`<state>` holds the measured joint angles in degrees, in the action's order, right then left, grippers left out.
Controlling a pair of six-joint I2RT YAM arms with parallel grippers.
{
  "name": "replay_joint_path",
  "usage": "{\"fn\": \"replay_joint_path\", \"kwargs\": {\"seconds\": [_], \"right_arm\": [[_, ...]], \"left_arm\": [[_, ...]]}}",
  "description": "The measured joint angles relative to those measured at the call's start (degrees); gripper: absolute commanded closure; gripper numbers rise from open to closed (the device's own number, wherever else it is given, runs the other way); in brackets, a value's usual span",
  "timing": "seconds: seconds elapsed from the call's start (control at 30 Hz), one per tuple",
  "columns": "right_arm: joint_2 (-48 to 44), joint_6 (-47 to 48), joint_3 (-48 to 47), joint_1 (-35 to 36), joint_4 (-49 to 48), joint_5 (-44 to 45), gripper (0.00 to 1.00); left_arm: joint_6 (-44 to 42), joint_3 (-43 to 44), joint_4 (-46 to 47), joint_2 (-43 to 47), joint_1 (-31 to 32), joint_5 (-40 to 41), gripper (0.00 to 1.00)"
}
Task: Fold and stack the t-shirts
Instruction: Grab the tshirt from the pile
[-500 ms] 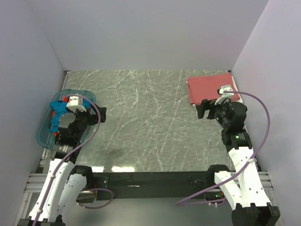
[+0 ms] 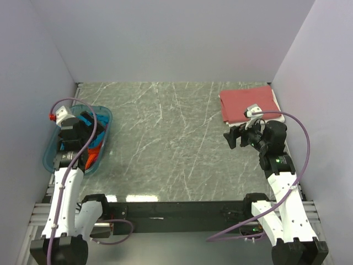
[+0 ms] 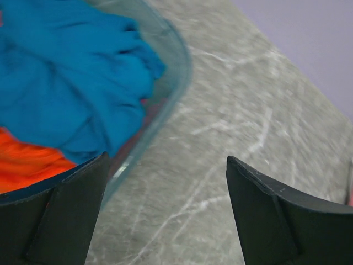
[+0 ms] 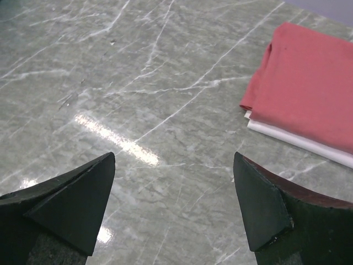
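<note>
My left gripper needs to move off the rim of the tub next and go down onto the teal blue t-shirt. The t-shirt lies on top, below my left gripper and to its left in the wrist view.
The teal blue t-shirt lies crumpled in the translucent blue tub, on top of the bright orange t-shirt. In the top view, the tub sits at the table's left edge, with orange cloth showing beside my left arm. My left gripper is open and empty, over the tub's right rim. The dusty red t-shirt lies folded at the back right, also in the right wrist view. My right gripper is open and empty, just in front of and left of the red shirt.
A white folded layer shows under the red shirt's near edge. Grey marble tabletop spans between the arms. Pale walls close in the table at the back and on both sides.
My left arm has swung back and to the left over the tub, uncovering orange cloth. My right gripper has moved a little left and nearer, away from the red shirt.
</note>
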<state>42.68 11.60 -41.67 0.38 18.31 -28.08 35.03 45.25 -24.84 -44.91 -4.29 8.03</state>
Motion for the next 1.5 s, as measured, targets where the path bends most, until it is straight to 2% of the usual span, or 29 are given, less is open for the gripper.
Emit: {"fn": "replay_joint_path", "kwargs": {"seconds": [0.17, 0.33, 0.43, 0.57, 0.6, 0.63, 0.7, 0.73, 0.8, 0.83, 1.0, 1.2, 1.4, 1.5], "right_arm": [[-0.1, 0.1, 0.0, 0.0, 0.5, -1.2, 0.07], [-0.1, 0.1, 0.0, 0.0, 0.6, -1.6, 0.08], [-0.2, 0.1, 0.0, 0.0, 0.6, -1.5, 0.08], [-0.2, 0.1, 0.0, 0.0, 0.6, -1.5, 0.08], [-0.2, 0.1, 0.0, 0.0, 0.6, -1.6, 0.08], [-0.2, 0.1, 0.0, 0.0, 0.6, -1.6, 0.08], [-0.2, 0.1, 0.0, 0.0, 0.6, -1.6, 0.09], [-0.2, 0.0, 0.0, 0.0, 0.6, -1.6, 0.09], [-0.2, 0.0, 0.0, 0.0, 0.6, -1.6, 0.09], [-0.2, 0.0, 0.0, 0.0, 0.6, -1.6, 0.09], [-0.5, 0.0, 0.0, 0.0, 0.6, -1.5, 0.09], [-1.0, 0.0, 0.0, -1.1, 0.6, -1.5, 0.09], [-1.0, 0.0, 0.0, -1.2, 0.7, -1.5, 0.09], [-0.9, 0.1, 0.0, -1.2, 0.7, -1.3, 0.09]], "left_arm": [[5.4, 0.3, -1.7, -6.8, -5.1, 3.0, 0.12], [9.3, 3.1, -2.2, -18.6, -7.9, 5.4, 0.23], [9.9, 3.9, -1.8, -22.6, -8.1, 6.3, 0.28], [10.3, 4.6, -1.2, -25.4, -8.7, 7.5, 0.47], [10.3, 4.9, -0.7, -25.9, -8.8, 7.8, 0.47], [10.1, 5.2, -0.3, -26.3, -8.9, 8.3, 0.56], [9.8, 5.5, 0.7, -26.8, -9.3, 8.9, 0.68], [9.4, 5.7, 1.1, -27.1, -9.6, 8.9, 0.79], [8.7, 5.9, 1.9, -27.5, -10.2, 8.8, 0.87], [8.1, 5.9, 2.3, -27.6, -10.4, 8.6, 1.0], [4.5, 5.9, 4.9, -25.4, -11.1, 4.6, 1.0], [2.6, 7.0, 9.2, -11.2, -10.9, -4.9, 1.0], [4.1, 19.4, 12.5, -8.0, -9.0, -17.5, 1.0], [5.8, 25.6, 14.9, -9.2, -4.9, -22.4, 0.99]]}}
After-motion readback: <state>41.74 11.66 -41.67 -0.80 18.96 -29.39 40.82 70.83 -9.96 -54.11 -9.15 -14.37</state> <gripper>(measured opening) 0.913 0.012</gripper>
